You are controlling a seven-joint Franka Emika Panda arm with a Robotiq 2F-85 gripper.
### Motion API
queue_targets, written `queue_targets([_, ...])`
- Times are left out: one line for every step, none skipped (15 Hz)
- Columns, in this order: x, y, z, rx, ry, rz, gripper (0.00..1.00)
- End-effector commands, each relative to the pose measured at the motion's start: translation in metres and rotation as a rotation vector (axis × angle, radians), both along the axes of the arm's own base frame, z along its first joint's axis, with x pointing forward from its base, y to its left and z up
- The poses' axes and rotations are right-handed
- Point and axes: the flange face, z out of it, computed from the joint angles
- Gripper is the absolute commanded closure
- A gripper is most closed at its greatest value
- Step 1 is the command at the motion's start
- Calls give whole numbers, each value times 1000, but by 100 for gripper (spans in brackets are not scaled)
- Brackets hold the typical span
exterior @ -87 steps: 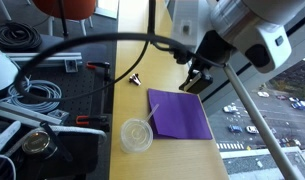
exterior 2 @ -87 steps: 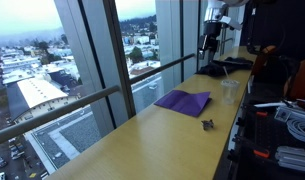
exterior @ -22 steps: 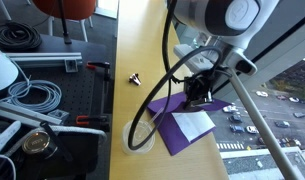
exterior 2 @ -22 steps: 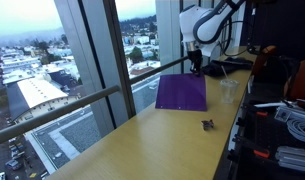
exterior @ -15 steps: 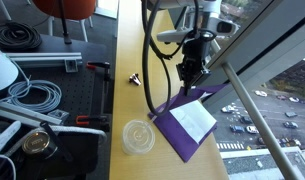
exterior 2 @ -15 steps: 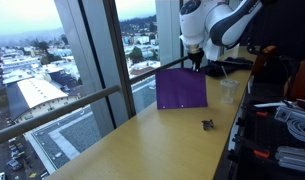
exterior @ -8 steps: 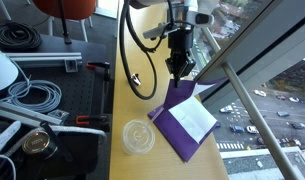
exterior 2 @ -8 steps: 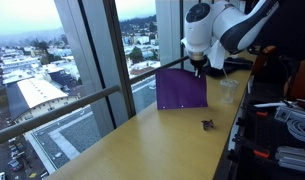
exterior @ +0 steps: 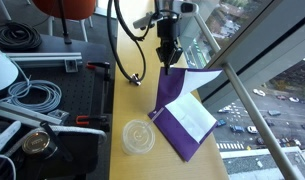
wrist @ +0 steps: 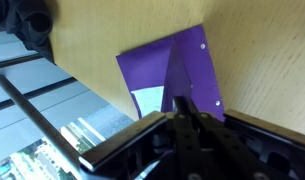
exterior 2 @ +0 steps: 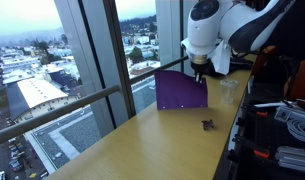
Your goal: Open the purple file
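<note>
The gripper carries the cover's top edge away from the file's white inside and down toward the bare tabletop by the clip next, releasing it there, since the cover stands upright.
The purple file point(exterior: 178, 135) lies on the wooden table near the window edge, half open. Its lower leaf shows a pale white inside point(exterior: 198, 118). The purple cover point(exterior: 173, 90) stands lifted almost upright, and in an exterior view it rises like a wall point(exterior 2: 180, 90). My gripper point(exterior: 169, 66) is shut on the cover's top edge, seen from the side in an exterior view point(exterior 2: 198, 72). In the wrist view the closed fingertips point(wrist: 182, 103) pinch the purple file point(wrist: 187, 62), with its white inside point(wrist: 150, 99) below.
A clear plastic cup stands just beside the file. A small black clip point(exterior 2: 207, 124) sits on the table. Cables and gear point(exterior: 37, 95) cover the black bench. The window rail point(exterior: 247, 90) runs along the table's far edge.
The gripper has moved up and across over the file, carrying the cover with it. The cover stands steeper and the white inside shows more.
</note>
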Motion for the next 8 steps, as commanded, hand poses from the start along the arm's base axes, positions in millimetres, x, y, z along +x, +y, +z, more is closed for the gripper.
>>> queue_targets([-14, 12, 0, 2, -7, -8, 100])
queue_targets([-16, 16, -1, 5, -11, -11, 100])
queue_targets([-19, 22, -2, 10, -14, -15, 100])
queue_targets([-22, 29, -1, 18, -18, -17, 100])
queue_targets([-25, 36, -1, 27, -19, -17, 100])
queue_targets([-27, 43, -1, 36, -21, -17, 100])
queue_targets([-29, 49, -2, 45, -23, -17, 100])
queue_targets([-31, 56, -2, 51, -25, -15, 100])
